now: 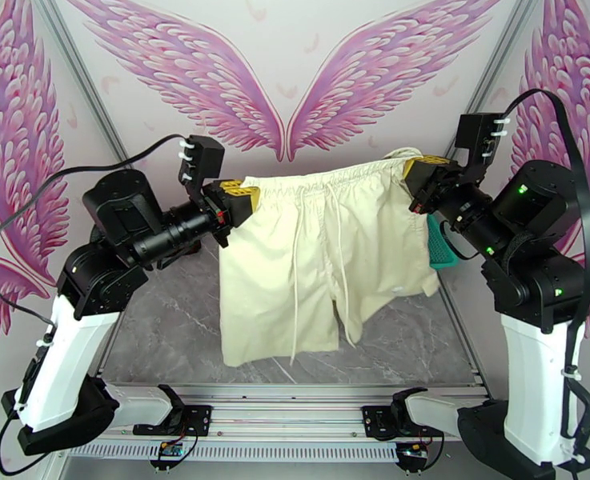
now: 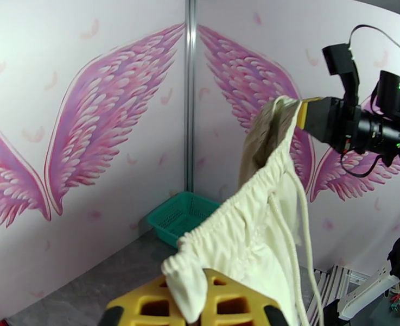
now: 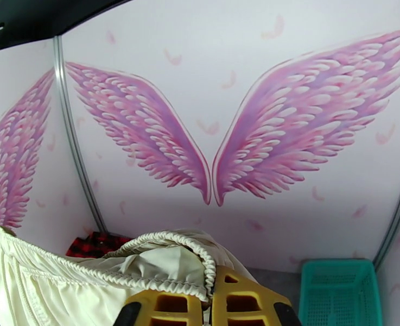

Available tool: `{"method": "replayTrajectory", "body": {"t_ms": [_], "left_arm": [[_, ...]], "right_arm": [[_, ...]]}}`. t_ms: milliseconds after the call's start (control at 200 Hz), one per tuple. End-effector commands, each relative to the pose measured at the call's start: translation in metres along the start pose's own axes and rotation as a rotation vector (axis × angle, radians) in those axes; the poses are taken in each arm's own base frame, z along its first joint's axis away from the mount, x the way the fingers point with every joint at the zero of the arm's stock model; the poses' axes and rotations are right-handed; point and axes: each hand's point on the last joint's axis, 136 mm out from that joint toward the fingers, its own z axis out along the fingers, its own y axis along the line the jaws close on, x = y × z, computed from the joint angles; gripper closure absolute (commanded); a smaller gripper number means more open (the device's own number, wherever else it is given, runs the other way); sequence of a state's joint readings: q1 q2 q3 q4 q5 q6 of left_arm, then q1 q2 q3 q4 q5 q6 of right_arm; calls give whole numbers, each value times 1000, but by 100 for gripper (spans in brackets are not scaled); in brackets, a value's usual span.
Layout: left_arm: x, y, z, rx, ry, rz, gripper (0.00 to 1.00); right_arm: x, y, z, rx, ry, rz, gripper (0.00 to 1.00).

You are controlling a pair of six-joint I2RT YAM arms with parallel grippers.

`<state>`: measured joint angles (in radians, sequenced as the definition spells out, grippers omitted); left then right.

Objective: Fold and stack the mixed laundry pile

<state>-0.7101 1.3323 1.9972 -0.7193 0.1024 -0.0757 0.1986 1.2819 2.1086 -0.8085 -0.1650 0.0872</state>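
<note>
My right gripper should next lower its waistband end onto the grey marble tabletop below and let go of it there, because the shorts already hang spread.
A cream pair of drawstring shorts hangs spread in the air above the table, held by its elastic waistband at both ends. My left gripper is shut on the left end of the waistband, yellow fingers pinching the fabric. At the other end my right gripper is shut on the waistband. The white drawstrings dangle down the front. A bit of the red-and-black check shirt lies on the table at the back, behind the shorts.
A teal mesh basket sits at the back right corner of the grey marble table, against the wall with pink wings. In the left wrist view the basket stands in the corner.
</note>
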Motion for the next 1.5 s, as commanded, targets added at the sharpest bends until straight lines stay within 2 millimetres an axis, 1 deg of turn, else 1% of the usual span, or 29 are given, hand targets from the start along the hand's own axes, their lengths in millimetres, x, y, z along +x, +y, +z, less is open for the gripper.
{"method": "replayTrajectory", "body": {"t_ms": [0,90,130,200,250,270,310,335,350,355,360,380,430,470,535,615,695,815,830,865,930,970,1034,1059,1094,1174,1254,1339,1494], "left_arm": [[64,61,14,-326,190,-48,100],[117,100,28,-481,313,-56,98],[144,122,33,-551,363,-90,90],[194,161,40,-638,425,-217,84],[233,184,49,-654,462,-327,73],[246,191,55,-638,471,-366,63],[280,207,68,-621,508,-424,45],[298,216,75,-616,533,-447,38],[308,221,78,-617,547,-461,35],[311,223,80,-616,552,-464,34],[314,225,81,-614,555,-469,34],[326,232,85,-612,571,-488,31],[349,248,93,-609,605,-518,26],[362,260,96,-617,630,-534,21],[373,276,95,-640,670,-542,16],[376,284,92,-626,684,-561,16],[381,281,90,-596,726,-563,19],[398,274,93,-542,790,-555,25],[399,273,94,-536,791,-552,25],[402,271,99,-513,791,-546,26],[403,268,111,-452,787,-523,29],[404,266,119,-422,790,-501,33],[409,264,130,-378,824,-457,41],[413,263,134,-360,840,-453,49],[418,261,140,-332,864,-464,68],[429,251,154,-271,893,-483,83],[438,246,165,-254,911,-458,87],[460,252,166,-282,971,-477,92],[494,260,143,-347,1089,-524,96]], "right_arm": [[42,-17,46,32,134,18,100],[95,-19,92,-20,256,59,100],[126,-22,117,-32,313,80,100],[188,-25,161,-58,417,81,100],[234,-32,195,-50,480,51,100],[254,-36,209,-38,506,52,100],[295,-46,236,-20,566,72,83],[312,-53,249,3,593,76,70],[333,-59,259,23,634,80,63],[329,-60,259,32,628,78,62],[335,-62,262,41,639,78,60],[357,-69,270,70,687,82,56],[395,-84,286,133,768,91,45],[414,-89,294,156,809,99,39],[428,-87,300,148,844,131,36],[429,-84,295,165,863,115,34],[422,-83,281,197,876,97,33],[426,-75,246,228,935,137,33],[421,-73,242,228,926,145,33],[428,-68,228,230,955,160,33],[427,-60,206,242,974,192,34],[439,-55,189,256,1012,227,35],[447,-47,165,271,1038,316,37],[452,-44,156,273,1049,349,38],[457,-40,145,272,1059,385,39],[472,-41,122,314,1080,428,41],[488,-48,104,373,1119,420,43],[505,-57,93,431,1171,419,43],[536,-74,98,509,1238,405,44]]}}
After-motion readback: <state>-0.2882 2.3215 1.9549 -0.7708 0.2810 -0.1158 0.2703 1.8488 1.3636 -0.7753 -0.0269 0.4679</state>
